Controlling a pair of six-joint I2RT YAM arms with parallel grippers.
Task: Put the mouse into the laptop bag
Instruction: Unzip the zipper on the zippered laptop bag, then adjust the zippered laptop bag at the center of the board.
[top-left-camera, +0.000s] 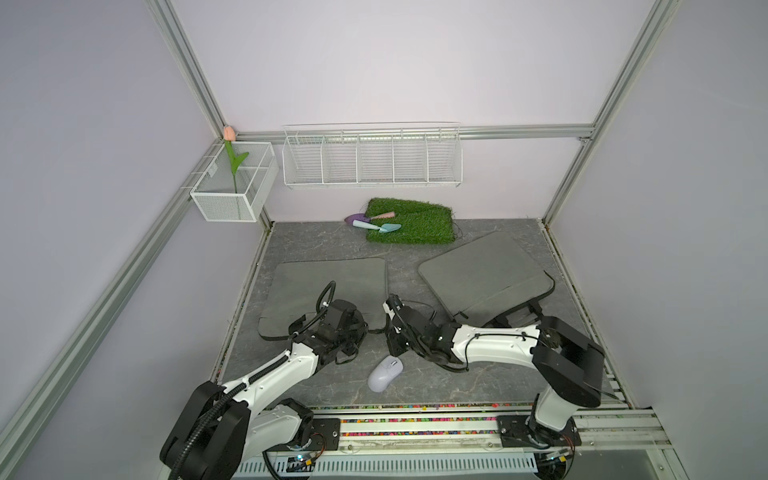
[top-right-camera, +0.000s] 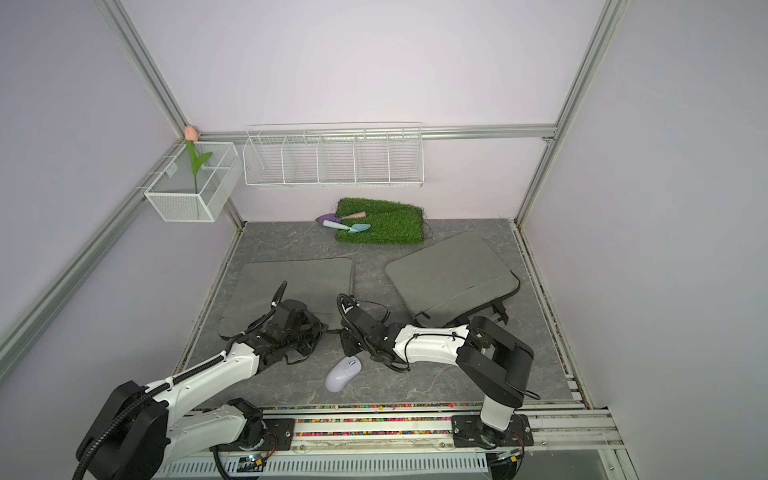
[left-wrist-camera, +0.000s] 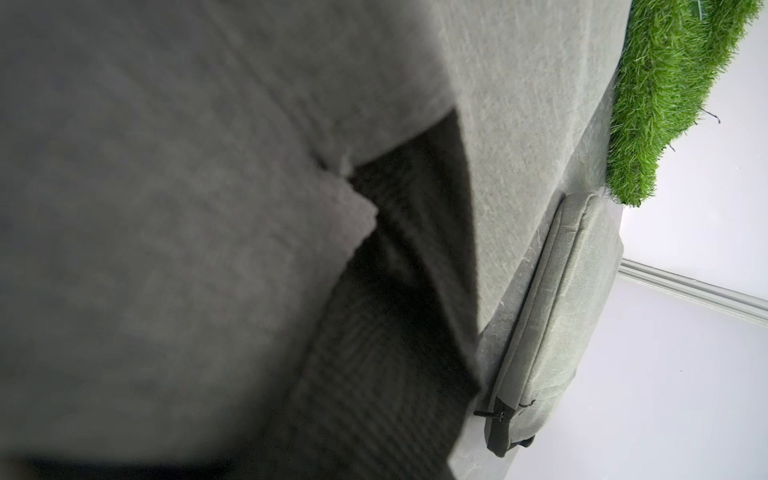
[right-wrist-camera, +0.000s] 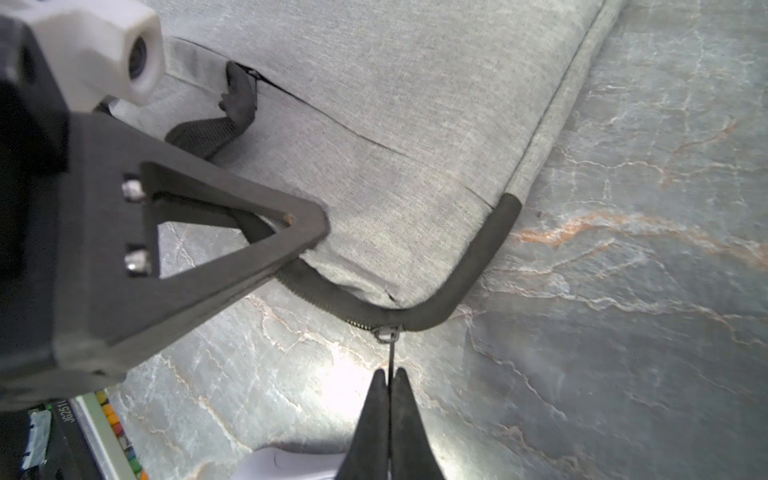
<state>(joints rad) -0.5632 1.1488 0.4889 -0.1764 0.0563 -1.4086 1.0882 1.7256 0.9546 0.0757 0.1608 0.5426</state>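
Observation:
My right gripper holds the zipper pull, and the zipper slider (right-wrist-camera: 388, 332) sits short of the black trim's far end (right-wrist-camera: 512, 200). It will move outward around the bag's rounded corner to that end and let go of the pull.
The white mouse (top-left-camera: 384, 374) lies on the marbled floor near the front, between the two arms, seen in both top views (top-right-camera: 343, 373). A grey laptop bag (top-left-camera: 328, 286) lies flat at the left. My left gripper (top-left-camera: 360, 329) is shut on the bag's near edge. One of its fingers (right-wrist-camera: 303, 235) rests there in the right wrist view. Grey fabric fills the left wrist view and hides its jaws. My right gripper (right-wrist-camera: 390, 374) is shut on the thin black zipper pull, just off the bag's near right corner. The slider (right-wrist-camera: 388, 332) sits at the rounded corner.
A second grey bag (top-left-camera: 486, 274) lies at the right, behind the right arm. An artificial grass mat (top-left-camera: 409, 220) with two small trowels (top-left-camera: 376, 226) sits at the back wall. Wire baskets (top-left-camera: 372, 156) hang above it.

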